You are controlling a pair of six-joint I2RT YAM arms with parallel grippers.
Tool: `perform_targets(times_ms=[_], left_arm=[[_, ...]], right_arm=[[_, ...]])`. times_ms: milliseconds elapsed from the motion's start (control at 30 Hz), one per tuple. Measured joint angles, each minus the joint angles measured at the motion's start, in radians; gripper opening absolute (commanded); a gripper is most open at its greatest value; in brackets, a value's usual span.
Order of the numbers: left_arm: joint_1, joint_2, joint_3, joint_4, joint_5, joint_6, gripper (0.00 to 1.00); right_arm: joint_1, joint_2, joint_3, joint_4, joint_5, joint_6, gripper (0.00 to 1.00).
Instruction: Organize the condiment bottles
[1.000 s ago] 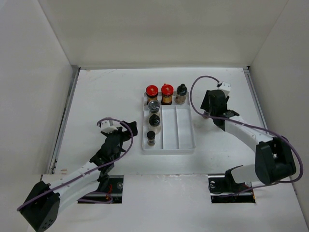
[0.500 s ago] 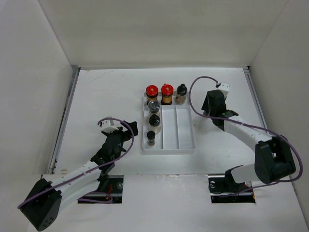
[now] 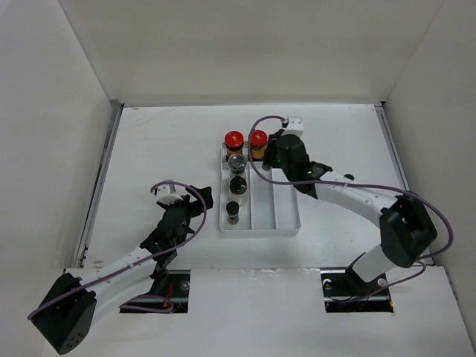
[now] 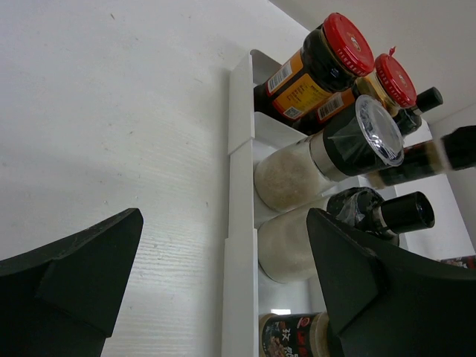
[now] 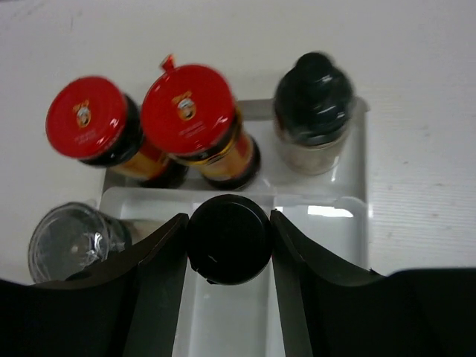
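Note:
The middle section of the tray is empty, so my right gripper will next move toward the silver-topped shaker (image 3: 238, 161) and lower the slim bottle into that section's back end.
The white divided tray (image 3: 286, 223) holds the condiment bottles. Two red-capped amber jars (image 3: 234, 139) (image 5: 197, 111) stand in its back row, with a black-capped jar (image 5: 312, 97) to their right. The left column holds a silver-topped clear shaker (image 3: 238, 161) (image 4: 335, 149), a dark-topped jar (image 3: 238, 184) and a small dark jar (image 3: 233, 213). My right gripper (image 3: 274, 156) (image 5: 228, 217) is shut on a slim black-capped bottle (image 5: 228, 242), upright over the back of the tray's middle compartment. My left gripper (image 3: 178, 217) (image 4: 223, 275) is open and empty, left of the tray.
The tray's left wall (image 4: 239, 245) runs between my left fingers in the left wrist view. White walls enclose the table on three sides. The right arm's purple cable (image 3: 256, 123) loops above the red-capped jars.
My right arm has swung left from beside the tray's right edge to above the tray's back. The left arm has hardly moved.

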Motion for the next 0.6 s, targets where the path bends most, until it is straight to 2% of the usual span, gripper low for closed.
perform_targets(times_ms=[200, 433, 600], left_arm=[[0.000, 0.000, -0.002, 0.001, 0.002, -0.008, 0.95], [0.000, 0.000, -0.004, 0.002, 0.003, -0.009, 0.95], [0.000, 0.000, -0.005, 0.002, 0.003, -0.013, 0.95]], right_arm=[[0.061, 0.150, 0.056, 0.001, -0.020, 0.002, 0.39], [0.061, 0.205, 0.087, 0.002, 0.010, -0.021, 0.40], [0.061, 0.216, 0.087, 0.002, 0.024, -0.033, 0.49]])
